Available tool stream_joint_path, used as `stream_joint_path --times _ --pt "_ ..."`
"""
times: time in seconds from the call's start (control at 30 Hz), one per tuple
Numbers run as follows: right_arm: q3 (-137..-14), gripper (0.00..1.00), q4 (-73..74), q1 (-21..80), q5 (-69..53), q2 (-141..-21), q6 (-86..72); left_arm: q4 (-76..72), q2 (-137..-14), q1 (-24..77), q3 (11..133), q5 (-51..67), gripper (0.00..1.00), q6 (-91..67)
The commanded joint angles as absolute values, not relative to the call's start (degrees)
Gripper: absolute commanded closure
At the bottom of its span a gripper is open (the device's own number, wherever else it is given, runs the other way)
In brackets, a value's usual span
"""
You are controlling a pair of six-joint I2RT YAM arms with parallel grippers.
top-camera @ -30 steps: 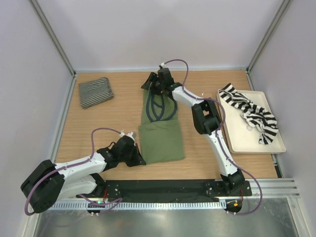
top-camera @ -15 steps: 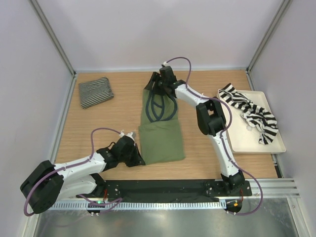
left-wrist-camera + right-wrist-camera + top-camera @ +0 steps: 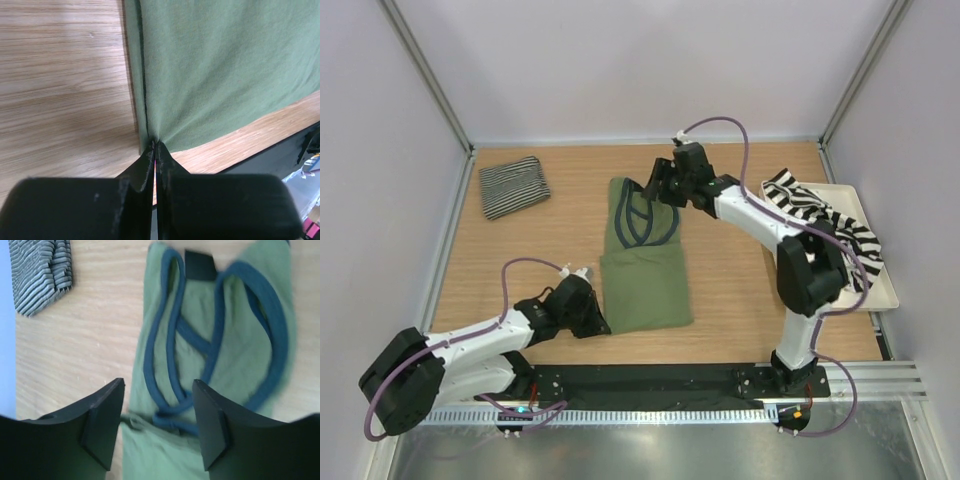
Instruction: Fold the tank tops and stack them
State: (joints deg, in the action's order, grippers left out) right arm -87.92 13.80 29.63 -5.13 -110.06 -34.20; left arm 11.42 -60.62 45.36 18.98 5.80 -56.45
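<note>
The near fold's free corner comes next for my right gripper, which moves back from the strap end and down to it, since my left gripper holds the other.
The olive green tank top (image 3: 642, 260) lies lengthwise in the middle of the table, folded narrow, its dark-trimmed straps at the far end. My left gripper (image 3: 599, 322) is shut on its near left corner (image 3: 150, 135). My right gripper (image 3: 660, 186) is open and empty above the strap end (image 3: 220, 340), to its right. The pinstriped tank top (image 3: 513, 186) lies folded at the far left; it also shows in the right wrist view (image 3: 42, 275). The broad-striped tank top (image 3: 825, 228) lies crumpled on the tray.
A cream rectangular tray (image 3: 840, 290) sits at the right edge of the table. Enclosure walls stand at the left, right and back. A black strip and metal rail run along the near edge.
My right gripper has moved right and up from the far left corner of the green top's strap end, and now stands open. My left gripper has held still.
</note>
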Motion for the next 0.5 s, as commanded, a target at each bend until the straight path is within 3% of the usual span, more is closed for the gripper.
stream_joint_path --times 0.0,0.2,0.47 --pt "-78.6 0.39 15.1 29.9 -4.3 -100.9 -32.3 18.5 -59.8 45.5 20.0 1.8 1.0 -54.1" --pt "-55.6 0.42 22.5 30.5 -2.8 -83.3 -29.9 19.2 -58.5 45.5 20.2 2.1 1.0 -54.0" --pt "-39.6 0.44 26.3 40.8 -9.2 -69.3 -36.5 20.3 -56.0 45.5 20.5 3.8 1.0 -54.2"
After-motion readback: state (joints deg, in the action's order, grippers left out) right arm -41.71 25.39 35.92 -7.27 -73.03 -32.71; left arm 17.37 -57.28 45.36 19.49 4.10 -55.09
